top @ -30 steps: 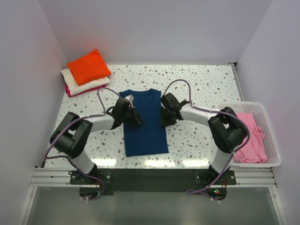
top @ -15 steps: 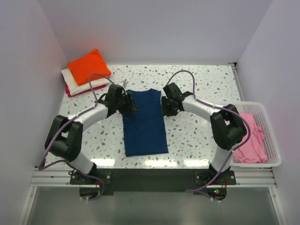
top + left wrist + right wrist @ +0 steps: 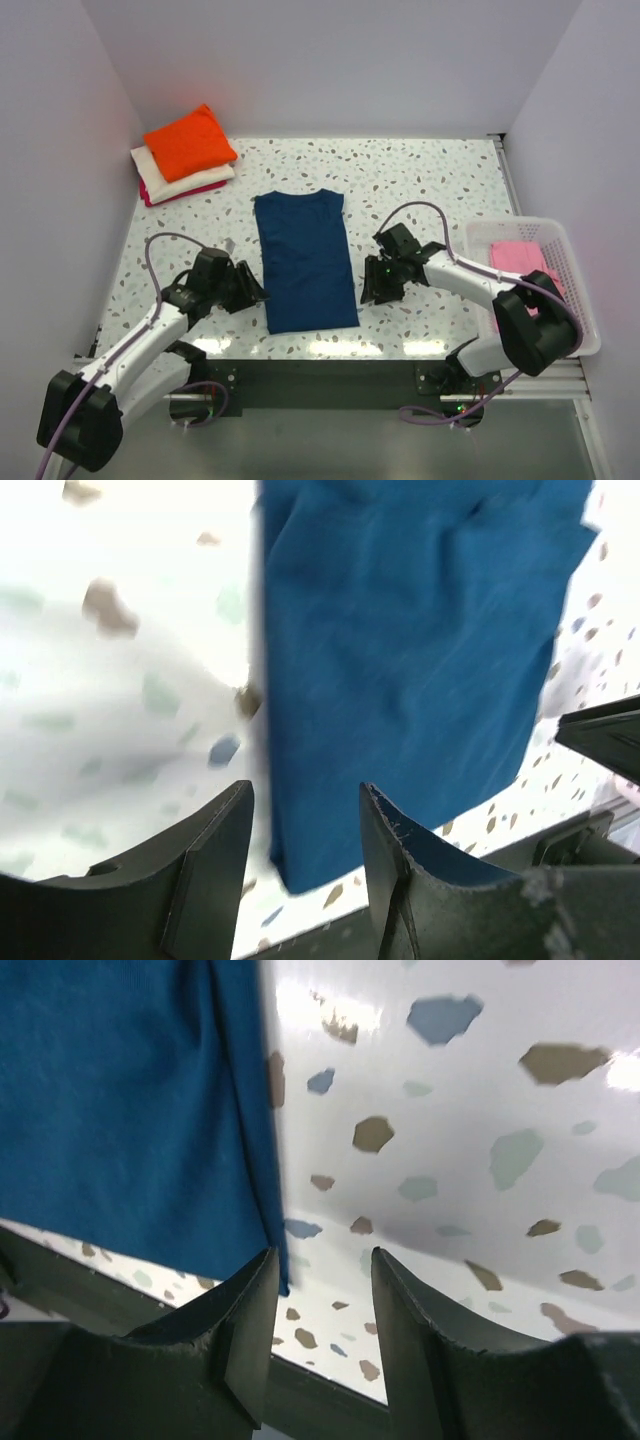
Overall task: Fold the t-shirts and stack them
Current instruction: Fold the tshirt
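Observation:
My left gripper lowers its open fingers back around the navy t-shirt's near corner on the stack's side [image 3: 272,328] [image 3: 298,875] next and closes, since the corner lies below and back.
A navy blue t-shirt [image 3: 305,260], folded into a long narrow strip, lies flat in the middle of the table. My left gripper [image 3: 254,292] stands open just left of its near-left corner. In the left wrist view that navy corner [image 3: 400,630] shows between the open gripper [image 3: 305,820], with nothing gripped. My right gripper [image 3: 369,288] stands open just right of the near-right corner. There the shirt's edge [image 3: 120,1100] runs beside the left finger of the gripper [image 3: 325,1280], and speckled tabletop shows between the jaws. A folded stack with an orange t-shirt [image 3: 188,140] on top sits at the back left.
A white slotted basket [image 3: 585,330] holding a pink t-shirt [image 3: 525,258] stands at the right edge. Cream [image 3: 165,182] and magenta [image 3: 160,197] folded tees lie under the orange one. The table's dark front rail [image 3: 330,1400] runs close below both grippers.
Both arms have drawn back from the shirt's upper sides to its near corners. Both grippers have opened wider. The navy shirt lies still.

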